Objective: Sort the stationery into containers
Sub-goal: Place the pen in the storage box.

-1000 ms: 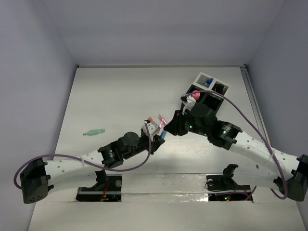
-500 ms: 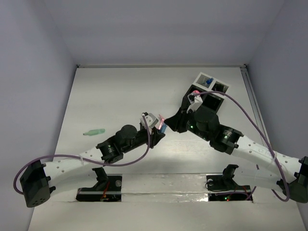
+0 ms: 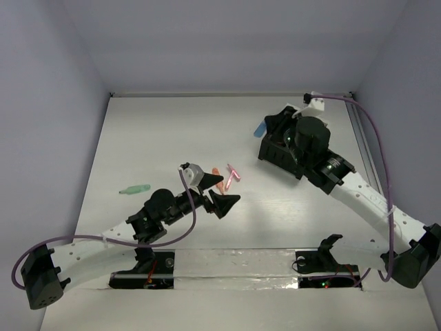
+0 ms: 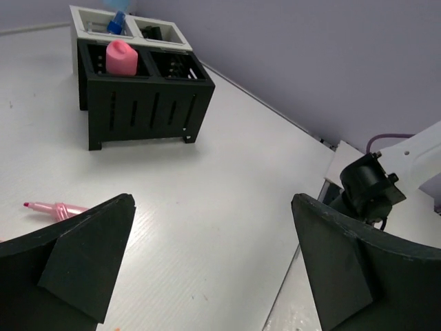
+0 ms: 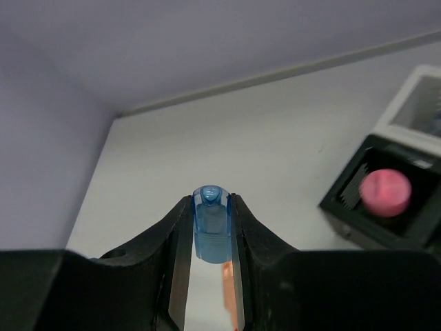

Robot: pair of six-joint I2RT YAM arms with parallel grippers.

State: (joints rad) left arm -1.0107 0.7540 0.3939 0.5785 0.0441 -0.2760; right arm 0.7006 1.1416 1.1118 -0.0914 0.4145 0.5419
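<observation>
My right gripper swings to the right in the top view next, over the black box's section beside the pink piece (image 5: 384, 187), since that section is empty.
My right gripper (image 5: 211, 203) is shut on a short blue marker (image 5: 211, 222), which pokes out at the back right of the table in the top view (image 3: 260, 129). Just to its right stands the black box (image 5: 344, 200) with a pink round-topped piece (image 5: 384, 187) in one compartment. Behind it is the white box (image 4: 89, 15), holding a blue-capped bottle (image 4: 116, 21). My left gripper (image 3: 229, 189) stands wide open and empty over the table's middle. A pink marker (image 3: 233, 175) and an orange marker (image 3: 218, 176) lie just beyond it. A green marker (image 3: 134, 188) lies far left.
In the top view the right arm (image 3: 310, 148) covers most of both containers. The right arm's base mount (image 4: 368, 186) stands at the near table edge. Walls close in the table (image 3: 165, 131) at the back and both sides.
My left gripper has opened wide and risen. The right arm has swung to the back right with the blue marker, ending beside the containers.
</observation>
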